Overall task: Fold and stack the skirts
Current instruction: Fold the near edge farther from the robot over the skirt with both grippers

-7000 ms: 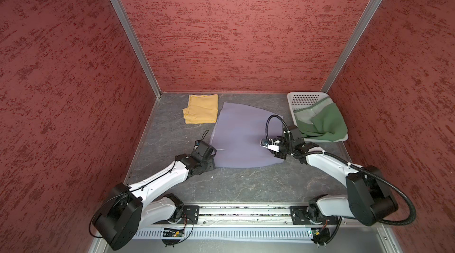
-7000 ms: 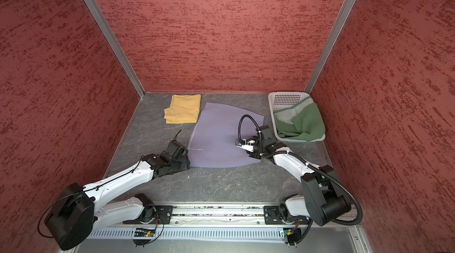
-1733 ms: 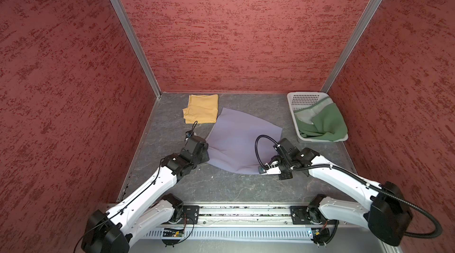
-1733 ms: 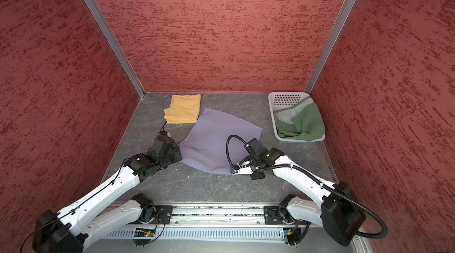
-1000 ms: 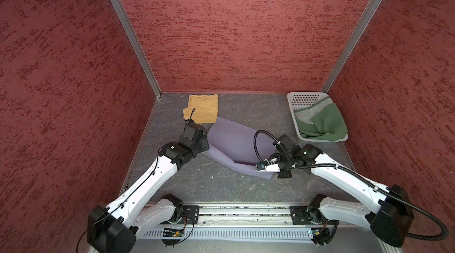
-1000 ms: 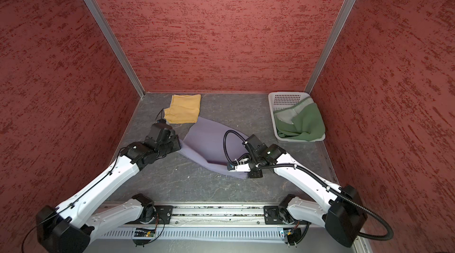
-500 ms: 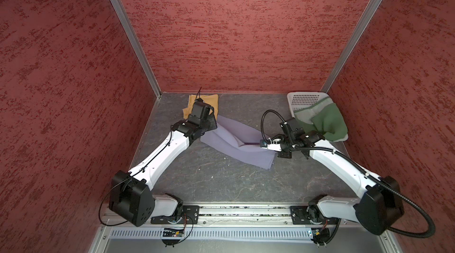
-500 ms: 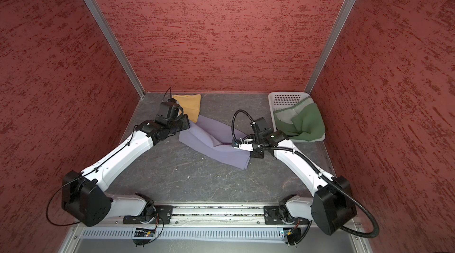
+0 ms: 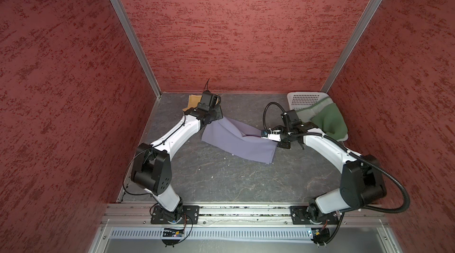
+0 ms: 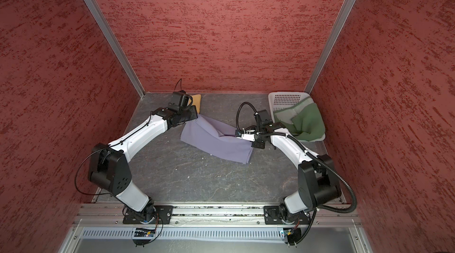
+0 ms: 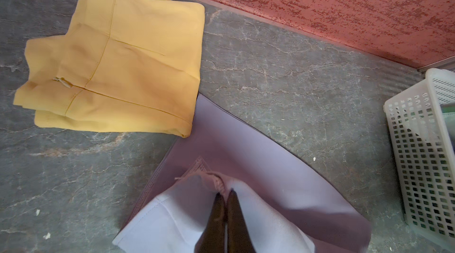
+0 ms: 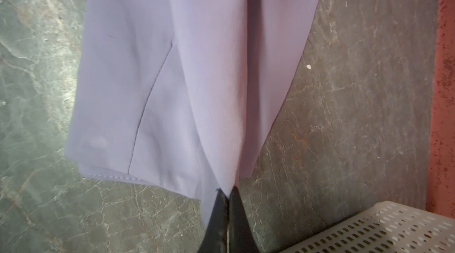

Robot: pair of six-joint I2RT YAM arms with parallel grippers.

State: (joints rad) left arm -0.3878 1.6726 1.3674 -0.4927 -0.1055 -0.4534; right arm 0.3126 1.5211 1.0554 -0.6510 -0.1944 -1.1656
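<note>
Next, my left gripper lowers the still-raised bunched corner and releases it onto the lavender skirt's lower layer [image 9: 226, 119], which lies below it beside the mustard yellow skirt [image 9: 193, 100].
The pale lavender-grey skirt [image 9: 236, 138] [image 10: 216, 141] lies mid-table as a doubled-over band, with its near edge lifted and folded back between my two grippers. My left gripper [image 9: 218, 117] [image 11: 224, 192] is shut on a bunched corner of this skirt [image 11: 258, 165], right beside the folded mustard yellow skirt [image 11: 118, 67] [image 9: 193, 100] at the back left. My right gripper [image 9: 262, 133] [image 12: 229, 191] is shut on the opposite corner of the lavender skirt [image 12: 172, 67]. The dark green skirt [image 9: 330, 121] [image 10: 307, 121] lies heaped in the basket.
The white perforated basket [image 9: 305, 96] [image 10: 285, 98] [image 11: 418, 141] [image 12: 369, 229] stands at the back right corner, close to my right gripper. Red walls close in the back and both sides. The dark grey tabletop [image 9: 234, 180] is bare in front of the lavender skirt.
Both grippers have carried the near edge of the lavender skirt up and toward the back wall. The cloth has doubled over from a flat sheet into a narrower band.
</note>
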